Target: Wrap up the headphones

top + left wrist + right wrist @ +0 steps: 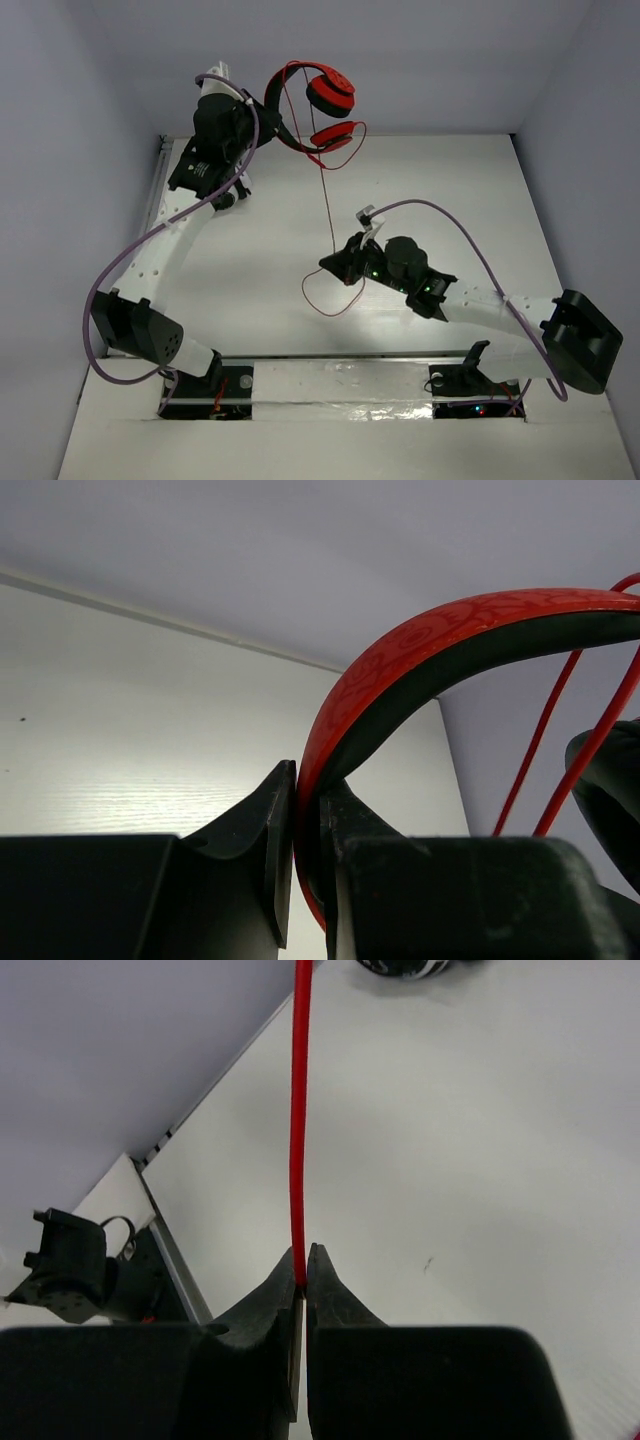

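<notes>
The robot's left gripper will bring the round earcups back toward the right gripper next, and the right gripper will let go of the red cable (327, 200) beside them, because the earcups are still too far outward of the right gripper.
The red headphones (330, 93) hang in the air at the back of the table, both round earcups dangling to the right of my left gripper (264, 118). That gripper (308, 780) is shut on the red, black-lined headband (450, 630). The thin red cable (327, 200) drops taut from the earcups to my right gripper (336, 262) over the table's middle. In the right wrist view the gripper (303, 1255) is shut on the cable (298, 1110), which runs straight up out of the tips. Slack cable (335, 305) loops on the table below.
The white table (450, 200) is walled at the back and both sides. A dark object (405, 966) lies at the top edge of the right wrist view. Arm base mounts (212, 385) sit at the near edge, and a black clamp (68, 1265) shows at left.
</notes>
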{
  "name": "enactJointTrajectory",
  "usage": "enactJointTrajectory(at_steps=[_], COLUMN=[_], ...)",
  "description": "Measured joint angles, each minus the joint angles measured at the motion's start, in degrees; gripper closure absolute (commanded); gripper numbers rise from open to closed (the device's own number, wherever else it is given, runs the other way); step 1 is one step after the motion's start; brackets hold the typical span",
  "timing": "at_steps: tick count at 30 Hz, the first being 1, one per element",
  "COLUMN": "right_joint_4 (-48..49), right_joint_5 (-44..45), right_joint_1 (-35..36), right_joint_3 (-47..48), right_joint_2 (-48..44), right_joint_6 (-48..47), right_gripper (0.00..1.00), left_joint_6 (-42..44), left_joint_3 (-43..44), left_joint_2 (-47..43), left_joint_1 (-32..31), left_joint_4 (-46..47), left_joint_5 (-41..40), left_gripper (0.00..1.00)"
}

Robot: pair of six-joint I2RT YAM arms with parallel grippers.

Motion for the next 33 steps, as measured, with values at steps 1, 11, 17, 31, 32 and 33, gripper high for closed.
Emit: enactJointTrajectory(at_steps=[1, 11, 17, 31, 32, 33], right_joint_4=[-0.76, -5.22, -5.11, -27.56, -29.73, -32.3], right_joint_5=[0.04, -1.53, -4.35, -2.38, -1.84, -1.27], right_joint_1=[0.42, 4.66, 5.97, 7.85, 7.85, 7.85], right_joint_3=[0.09, 1.66, 1.86, 15.58, 16.83, 18.1], right_joint_2=[0.07, 1.01, 0.68, -5.18, -5.16, -5.07], right_joint_6=[0.15, 2.05, 4.26, 3.08, 2.51, 1.77], right_gripper=[1.0, 1.0, 1.0, 1.0, 1.0, 1.0], left_joint_6=[0.17, 3.54, 4.96, 13.11, 13.66, 14.19], left_joint_3=[-0.26, -8.24, -14.82, -17.27, -18.29, -19.41], left_joint_2=[0.0, 0.04, 0.17, 2.51, 2.62, 2.69], left_joint_1=[-0.02, -2.4, -5.97, -15.21, -15.93, -16.63], left_joint_4=[0.2, 2.03, 3.37, 1.88, 1.86, 1.53], left_joint_5=[-1.18, -15.85, -22.34, -35.47, -35.82, -36.2], left_gripper=[1.0, 1.0, 1.0, 1.0, 1.0, 1.0])
